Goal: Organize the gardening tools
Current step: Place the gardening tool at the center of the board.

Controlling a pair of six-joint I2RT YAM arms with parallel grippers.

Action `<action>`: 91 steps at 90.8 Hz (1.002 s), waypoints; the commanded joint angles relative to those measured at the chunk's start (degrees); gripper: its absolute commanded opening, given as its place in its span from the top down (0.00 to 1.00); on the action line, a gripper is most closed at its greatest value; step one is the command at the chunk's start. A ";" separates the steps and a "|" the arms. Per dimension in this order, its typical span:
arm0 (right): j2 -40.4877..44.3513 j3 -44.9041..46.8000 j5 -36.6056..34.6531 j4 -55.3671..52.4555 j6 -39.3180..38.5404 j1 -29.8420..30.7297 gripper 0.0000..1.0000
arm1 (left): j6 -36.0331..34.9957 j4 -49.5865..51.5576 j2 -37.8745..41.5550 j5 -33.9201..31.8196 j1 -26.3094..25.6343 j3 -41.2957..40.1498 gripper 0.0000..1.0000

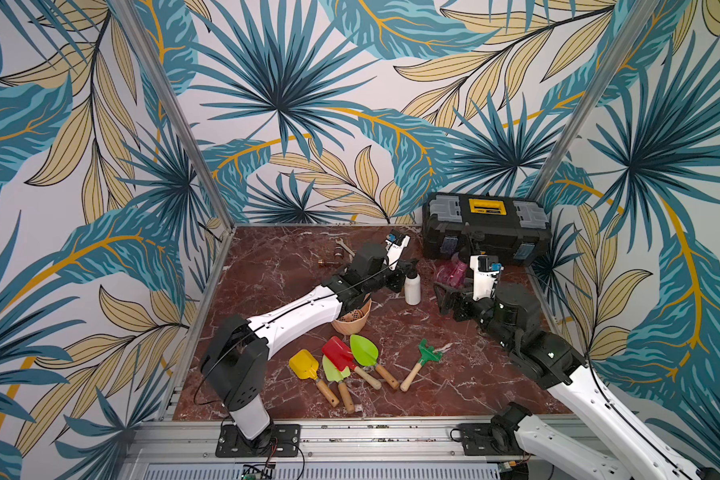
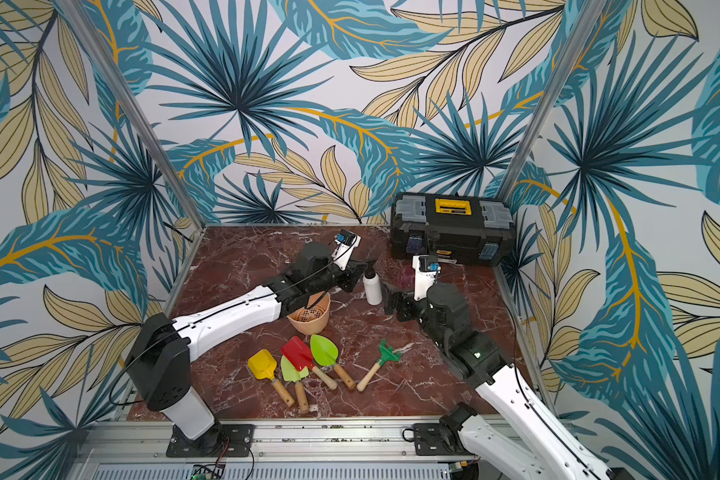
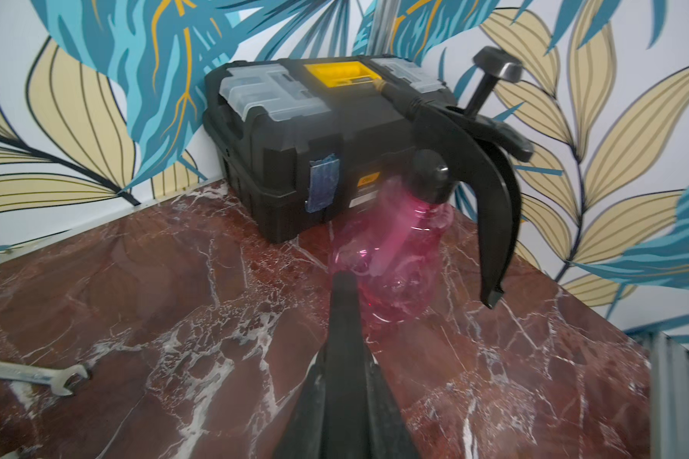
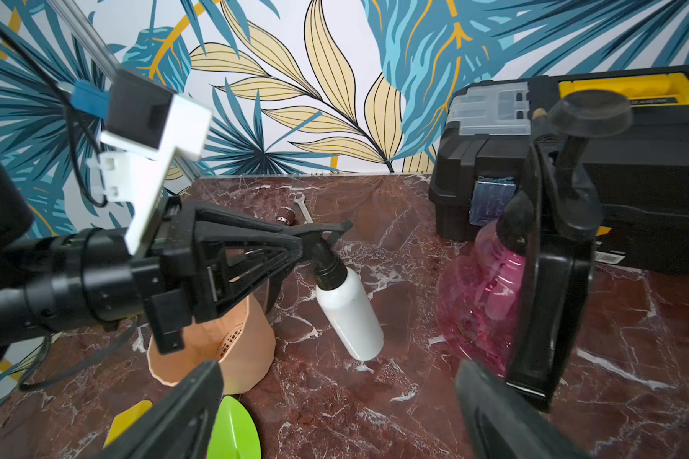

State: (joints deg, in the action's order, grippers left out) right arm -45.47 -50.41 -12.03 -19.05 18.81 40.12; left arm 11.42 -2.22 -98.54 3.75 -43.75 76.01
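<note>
The left gripper moves the white bottle [image 1: 412,289] outward and down next and releases it, since bare tabletop lies outward and below, beside the pink spray bottle.
The white spray bottle [image 1: 412,289] [image 4: 349,314] hangs tilted just above mid-table, with my left gripper [image 1: 409,267] [image 4: 309,242] [image 3: 345,351] shut on its black sprayer head. The pink spray bottle [image 1: 454,272] [image 3: 394,254] [image 4: 478,294] stands just in front of the toolbox. My right gripper [image 1: 442,297] [image 4: 339,413] is open beside it, with nothing between its fingers. Near the front lie the wooden-handled tools: yellow scoop [image 1: 304,365], red spade [image 1: 338,353], two lime-green spades [image 1: 364,350] [image 1: 333,372], and dark-green rake [image 1: 427,354].
A black-and-yellow toolbox [image 1: 485,226] sits shut in the back right corner. A peach perforated pot [image 1: 352,322] stands under my left forearm. A silver wrench [image 1: 345,246] and small fittings [image 1: 329,262] lie at the back left. Aluminium rails edge the table.
</note>
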 commanded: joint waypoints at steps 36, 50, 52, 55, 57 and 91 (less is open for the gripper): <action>6.26 5.22 -1.12 -2.74 2.26 -0.04 0.05 | -2.96 -9.18 -11.73 -26.49 -7.20 10.35 0.97; 7.21 5.93 -1.11 -3.03 2.44 -0.04 0.05 | -2.96 -9.26 -12.94 -27.28 -7.28 10.49 0.95; 7.28 5.94 -1.18 -3.08 2.37 -0.02 0.05 | -2.98 -9.18 -13.02 -27.30 -7.31 10.48 0.95; 7.26 6.01 -1.16 -3.10 2.25 -0.04 0.05 | -2.98 -9.06 -13.15 -27.30 -7.26 10.41 0.95; 7.27 6.02 -1.20 -3.12 2.21 -0.04 0.05 | -2.94 -8.99 -13.21 -27.37 -7.24 10.35 0.94; 7.00 6.57 -0.93 -2.42 1.77 -0.03 0.05 | -1.97 -9.37 -13.73 -27.18 -7.23 7.80 0.94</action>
State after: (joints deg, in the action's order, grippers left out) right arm -38.63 -45.12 -13.04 -21.47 20.43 40.12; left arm 9.41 -8.23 -112.51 -22.85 -51.03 84.25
